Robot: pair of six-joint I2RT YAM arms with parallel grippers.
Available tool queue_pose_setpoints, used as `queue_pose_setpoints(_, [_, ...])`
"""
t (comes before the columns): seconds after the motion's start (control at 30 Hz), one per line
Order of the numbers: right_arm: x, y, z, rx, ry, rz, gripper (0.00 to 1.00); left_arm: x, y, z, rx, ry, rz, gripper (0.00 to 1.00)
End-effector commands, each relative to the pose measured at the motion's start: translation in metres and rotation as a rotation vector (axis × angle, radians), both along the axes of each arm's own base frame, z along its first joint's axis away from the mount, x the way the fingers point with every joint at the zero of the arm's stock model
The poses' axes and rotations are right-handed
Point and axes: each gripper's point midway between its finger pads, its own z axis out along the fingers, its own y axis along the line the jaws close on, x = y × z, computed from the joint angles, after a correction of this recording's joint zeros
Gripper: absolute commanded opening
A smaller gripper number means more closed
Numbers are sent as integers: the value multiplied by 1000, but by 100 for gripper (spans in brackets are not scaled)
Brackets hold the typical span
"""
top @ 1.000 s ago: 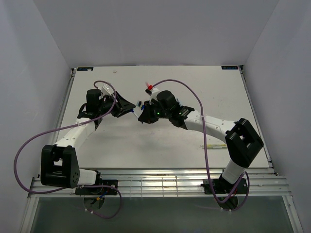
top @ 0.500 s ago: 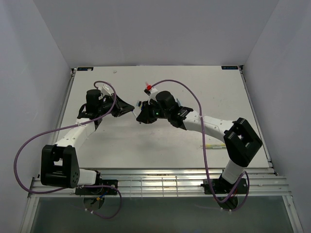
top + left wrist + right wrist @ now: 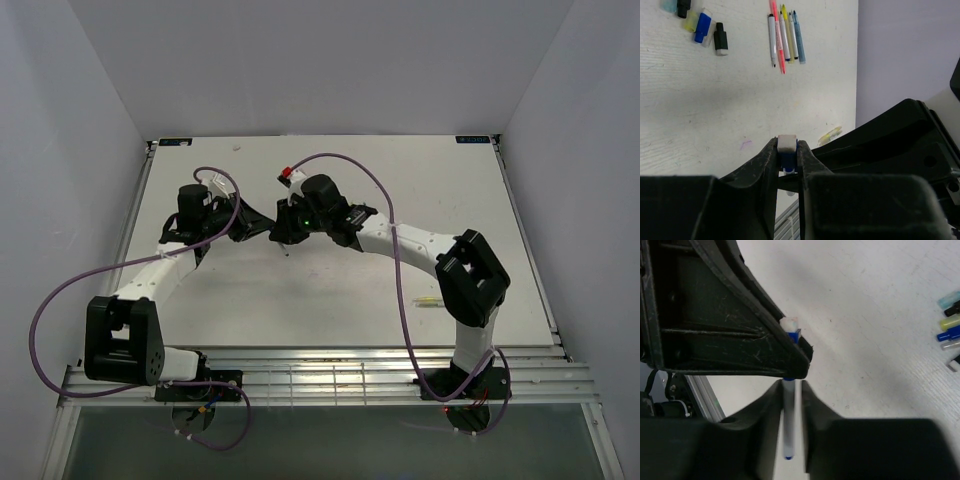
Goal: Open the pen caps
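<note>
The light-blue end of the gathered caps is below my left gripper and outward of it, so I will move my left gripper outward, lower it beside that end and release the blue cap (image 3: 787,142) there.
My left gripper (image 3: 787,146) is shut on a blue pen cap (image 3: 787,142) with a white end, held above the table. The white pen barrel (image 3: 789,425) with a blue tail hangs out of that cap between my right gripper's (image 3: 791,386) fingers. It touches one finger and a small gap shows at the other, so the right jaws stand open around it. In the top view the left gripper (image 3: 262,228) and right gripper (image 3: 283,235) meet nose to nose at the table's middle. Loose caps (image 3: 702,25) in blue, yellow and black lie together.
Several uncapped pens (image 3: 785,35) lie side by side on the white table (image 3: 340,290), near the loose caps (image 3: 950,325). A yellow pen (image 3: 830,134) lies alone, and more pens (image 3: 430,300) lie by the right arm. Purple cables loop over both arms.
My right arm has swung left and further back, bringing its gripper up against the left gripper and around the pen barrel. The left arm has stayed put.
</note>
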Motion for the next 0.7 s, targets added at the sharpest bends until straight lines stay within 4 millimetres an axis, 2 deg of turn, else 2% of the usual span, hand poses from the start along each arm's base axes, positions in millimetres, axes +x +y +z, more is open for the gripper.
queue_pose_setpoints(0.0, [6, 10, 8, 4, -29, 15, 16, 5, 0, 15, 12, -43, -11, 0])
queue_pose_setpoints(0.03, [5, 7, 3, -15, -16, 10, 8, 5, 1, 13, 22, -30, -5, 0])
queue_pose_setpoints(0.17, [3, -5, -12, -96, -36, -29, 8, 22, 10, 12, 82, 0, 58, 0])
queue_pose_setpoints(0.2, [10, -12, -17, -146, -74, -71, 8, 30, 16, 11, 110, 2, 94, 0])
queue_pose_setpoints(0.23, [7, -13, -21, -185, -101, -82, 8, 36, 21, 16, 126, 5, 120, 0])
queue_pose_setpoints(0.27, [8, -23, -31, -252, -122, -118, 8, 42, 25, 14, 140, 20, 146, 0])
queue_pose_setpoints(0.3, [15, -34, -35, -359, -223, -201, 8, 48, 31, 12, 157, 35, 186, 0])
queue_pose_setpoints(0.33, [18, -44, -38, -441, -287, -254, 8, 56, 35, 20, 156, 25, 208, 0])
queue_pose_setpoints(0.37, [18, -57, -52, -561, -340, -297, 8, 61, 39, 21, 157, 31, 227, 0])
queue_pose_setpoints(0.4, [23, -74, -45, -687, -464, -419, 8, 66, 41, 18, 153, 43, 238, 0])
queue_pose_setpoints(0.47, [24, -91, -55, -821, -516, -462, 8, 74, 44, 25, 133, 36, 252, 0])
queue_pose_setpoints(0.53, [22, -100, -61, -833, -501, -468, 8, 80, 45, 22, 142, 35, 246, 0])
queue_pose_setpoints(0.57, [21, -100, -55, -785, -483, -460, 8, 82, 46, 23, 148, 27, 244, 0])
queue_pose_setpoints(0.6, [18, -94, -68, -706, -416, -390, 8, 84, 46, 22, 153, 15, 240, 0])
queue_pose_setpoints(0.63, [15, -87, -69, -636, -383, -341, 8, 84, 48, 20, 162, 10, 240, 0])
queue_pose_setpoints(0.67, [13, -82, -59, -547, -355, -309, 8, 83, 49, 15, 176, 0, 228, 0])
